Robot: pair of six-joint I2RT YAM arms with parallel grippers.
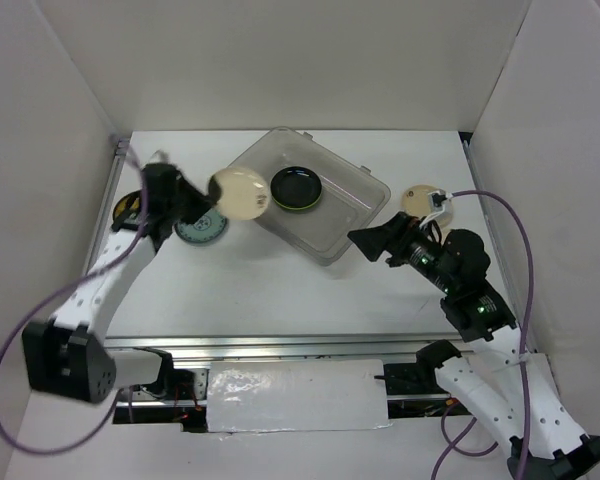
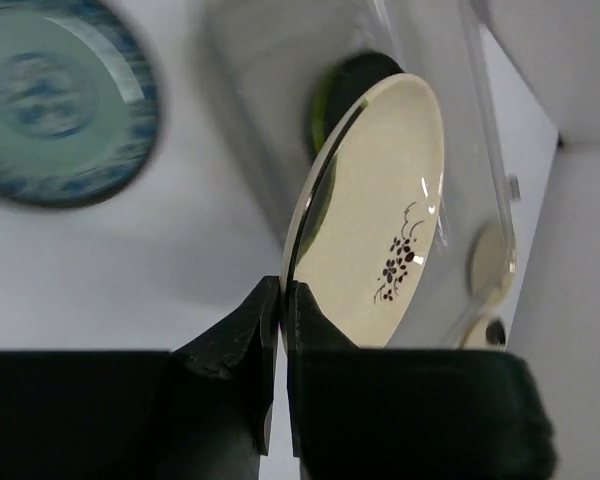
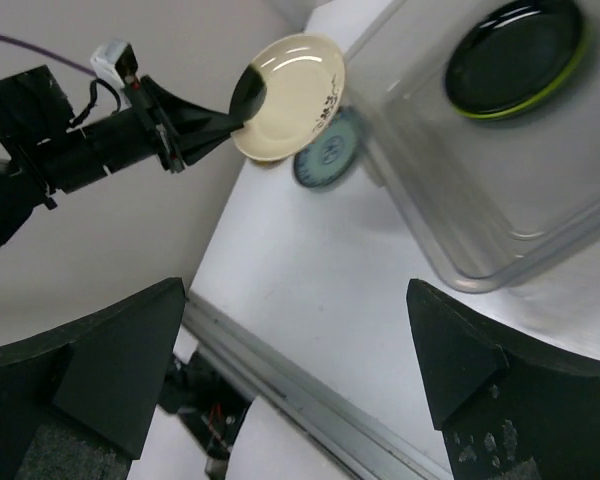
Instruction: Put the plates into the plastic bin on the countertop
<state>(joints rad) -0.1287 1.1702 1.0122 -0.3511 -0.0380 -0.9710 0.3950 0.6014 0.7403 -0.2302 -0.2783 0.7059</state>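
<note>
I will move the cream plate (image 1: 239, 192) across and down over the black plate (image 1: 296, 186) next with my left gripper.
My left gripper (image 1: 212, 190) is shut on the rim of a cream plate (image 1: 239, 192) with a small dark flower motif (image 2: 398, 262). It holds the plate tilted in the air over the left corner of the clear plastic bin (image 1: 352, 216). In the left wrist view the fingers (image 2: 262, 318) pinch the plate's lower edge. Inside the bin lies a black plate (image 1: 296, 186) with a lime green edge around it. A teal plate (image 1: 200, 231) lies on the countertop (image 1: 270, 290) below the left gripper. My right gripper (image 1: 365, 241) stands open and empty just right of the bin's near corner.
A dark patterned plate (image 1: 128, 207) lies at the far left edge behind the left arm. Another cream plate (image 1: 421, 198) sits right of the bin, behind the right arm. A metal rail (image 3: 310, 395) runs along the front edge. White walls enclose the sides and the back.
</note>
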